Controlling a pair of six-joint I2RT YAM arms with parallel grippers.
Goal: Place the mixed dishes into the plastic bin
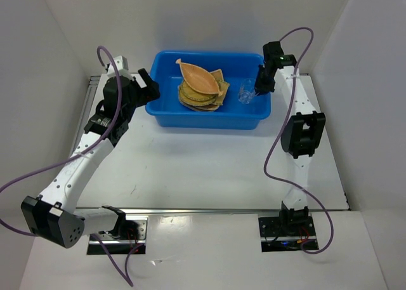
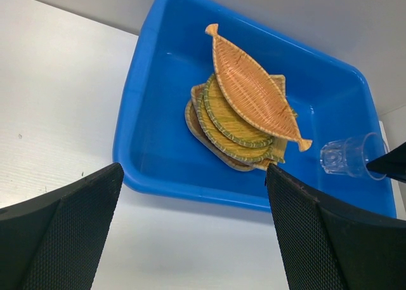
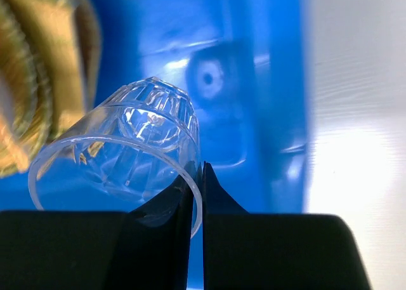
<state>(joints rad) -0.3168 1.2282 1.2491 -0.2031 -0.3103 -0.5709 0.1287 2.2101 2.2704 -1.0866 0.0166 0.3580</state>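
I should lower the tilted cup with my right gripper next, onto the bin's bare bottom beside the stack of bamboo trays, because that end of the bin is clear.
The blue plastic bin [image 1: 163, 110] stands at the back of the table. A stack of tan woven-bamboo trays [image 1: 198, 94] lies inside it, the pointed leaf-shaped tray [image 2: 254, 87] on top. My right gripper [image 1: 256, 91] is shut on the rim of the small clear plastic cup [image 3: 127, 144], holding it tilted over the bin's right end; the cup also shows in the left wrist view [image 2: 346, 157]. My left gripper [image 1: 150, 87] is open and empty, just outside the bin's left end, its fingers [image 2: 60, 233] above the table.
White walls enclose the table on three sides. A metal rail [image 1: 209, 210] runs along the near edge by the arm bases. Bare white tabletop [image 1: 203, 163] lies in front of the bin.
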